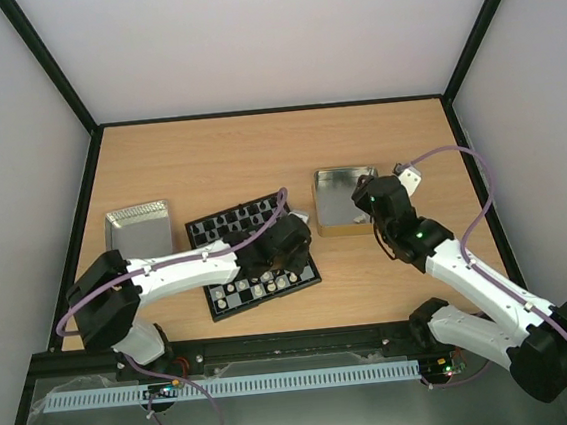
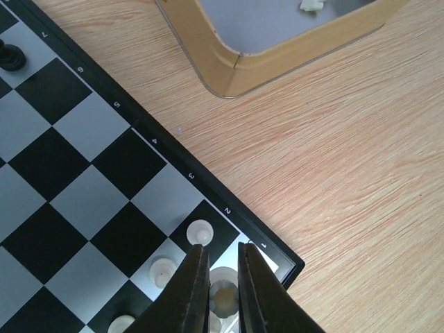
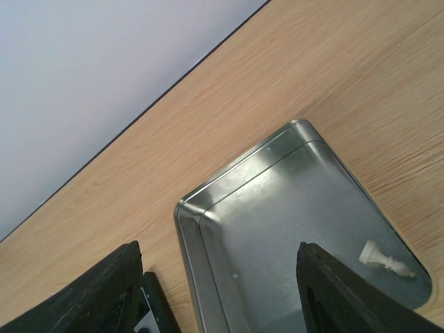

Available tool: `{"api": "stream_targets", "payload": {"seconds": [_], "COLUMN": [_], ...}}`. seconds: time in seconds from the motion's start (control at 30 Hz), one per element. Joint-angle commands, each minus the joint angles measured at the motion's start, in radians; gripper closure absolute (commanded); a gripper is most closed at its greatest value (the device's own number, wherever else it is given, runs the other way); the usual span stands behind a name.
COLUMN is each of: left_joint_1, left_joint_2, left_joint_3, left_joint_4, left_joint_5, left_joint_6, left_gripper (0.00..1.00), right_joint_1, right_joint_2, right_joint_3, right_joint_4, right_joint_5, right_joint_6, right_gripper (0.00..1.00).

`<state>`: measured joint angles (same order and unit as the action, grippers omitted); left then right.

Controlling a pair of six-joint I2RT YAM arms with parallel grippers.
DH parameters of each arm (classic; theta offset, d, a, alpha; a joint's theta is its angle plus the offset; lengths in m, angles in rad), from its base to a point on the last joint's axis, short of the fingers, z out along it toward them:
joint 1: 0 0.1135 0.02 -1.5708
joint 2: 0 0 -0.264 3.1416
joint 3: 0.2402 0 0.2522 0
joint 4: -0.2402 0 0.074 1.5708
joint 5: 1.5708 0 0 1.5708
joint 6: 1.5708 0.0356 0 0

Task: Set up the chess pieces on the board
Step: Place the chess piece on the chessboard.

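My left gripper should next go down onto the pale corner square beside the white pawns and let go of the white piece, because the piece hangs above that square.
The board lies at the table's middle, with black pieces along its far rows and white ones along the near rows. My left gripper hovers over the board's corner square by the "1" mark, shut on a white piece with a notched top. White pawns stand on the squares beside it. My right gripper hangs open above the gold-rimmed tray, nothing between its fingers. One white piece lies on its side in that tray.
A silver tray sits left of the board. The gold-rimmed tray stands close to the board's right edge. A black frame and white walls enclose the table. A lone black piece stands near the "7" mark.
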<state>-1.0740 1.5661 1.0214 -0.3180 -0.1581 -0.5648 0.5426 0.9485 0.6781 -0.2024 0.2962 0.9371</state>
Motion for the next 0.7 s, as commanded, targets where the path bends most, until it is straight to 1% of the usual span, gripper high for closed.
{"api": "stream_targets", "payload": {"seconds": [0.0, 0.3, 0.67], "left_joint_1": [-0.025, -0.038, -0.050], "left_joint_2": [0.019, 0.074, 0.130], "left_joint_3": [-0.034, -0.074, -0.057], "left_joint_4": [0.092, 0.193, 0.174], "left_joint_5": [-0.031, 0.071, 0.057], "left_joint_6": [0.038, 0.099, 0.133], "left_gripper": [0.94, 0.94, 0.93], "right_joint_1": [-0.006, -0.013, -0.019], "right_joint_2": [-0.016, 0.003, 0.019], "right_joint_3": [-0.020, -0.032, -0.038], "right_joint_4": [-0.015, -0.003, 0.009], "right_joint_5": [0.077, 0.055, 0.029], "right_joint_6": [0.058, 0.066, 0.074], "right_gripper": [0.39, 0.39, 0.39]}}
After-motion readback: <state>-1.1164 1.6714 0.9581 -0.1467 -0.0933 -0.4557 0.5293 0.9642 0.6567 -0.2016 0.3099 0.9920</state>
